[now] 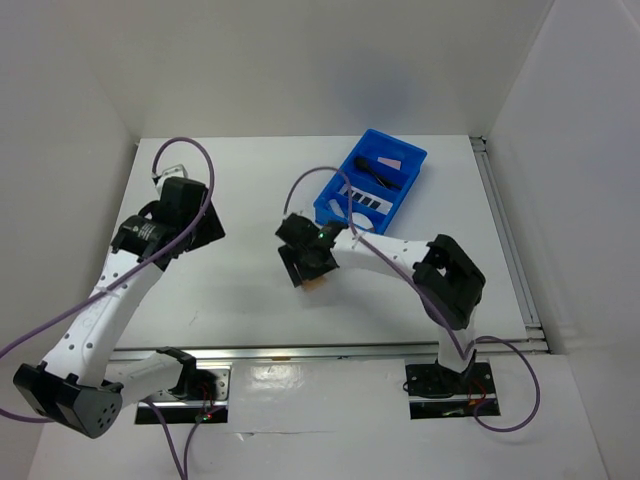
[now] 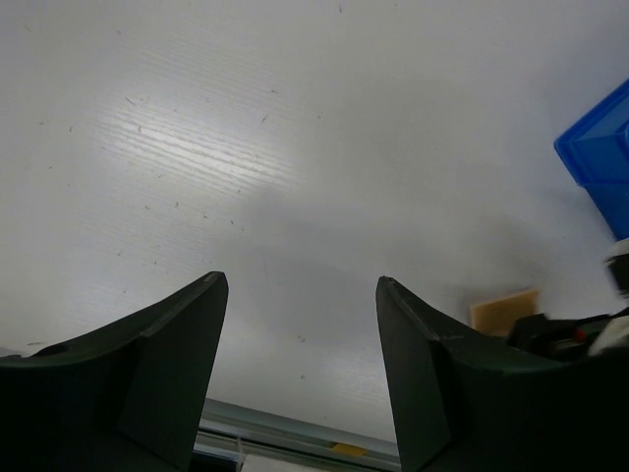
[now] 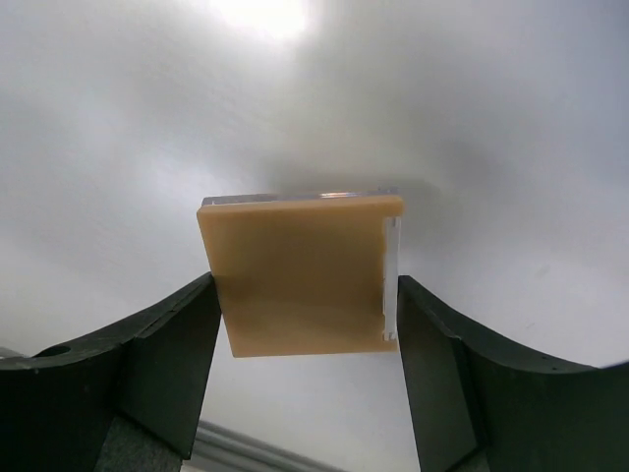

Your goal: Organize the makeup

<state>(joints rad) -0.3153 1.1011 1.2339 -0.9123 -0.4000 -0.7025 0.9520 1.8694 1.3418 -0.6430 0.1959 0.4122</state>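
My right gripper will move up over the pink pad's compartment (image 1: pixel 390 161) and let go of the tan pad, because that compartment is outward and to the gripper's right in the top view.
My right gripper (image 3: pixel 307 285) is shut on a tan flat square pad (image 3: pixel 295 275) with a white hinge strip on its right edge; both fingers press its sides just above the white table. From above, this gripper (image 1: pixel 310 268) is mid-table with the pad (image 1: pixel 316 285) showing at its tip. The pad also shows in the left wrist view (image 2: pixel 504 310). My left gripper (image 2: pixel 302 280) is open and empty over bare table at the left (image 1: pixel 195 218). A pink pad (image 1: pixel 388 163), a black brush (image 1: pixel 376 176), a white palette with dark squares (image 1: pixel 363 197) and a white sponge (image 1: pixel 340 210) lie in the blue tray.
The blue compartmented tray (image 1: pixel 414 168) sits at the back centre-right, just behind the right gripper; its corner shows in the left wrist view (image 2: pixel 601 157). White walls enclose the table on three sides. A metal rail (image 1: pixel 330 350) runs along the near edge.
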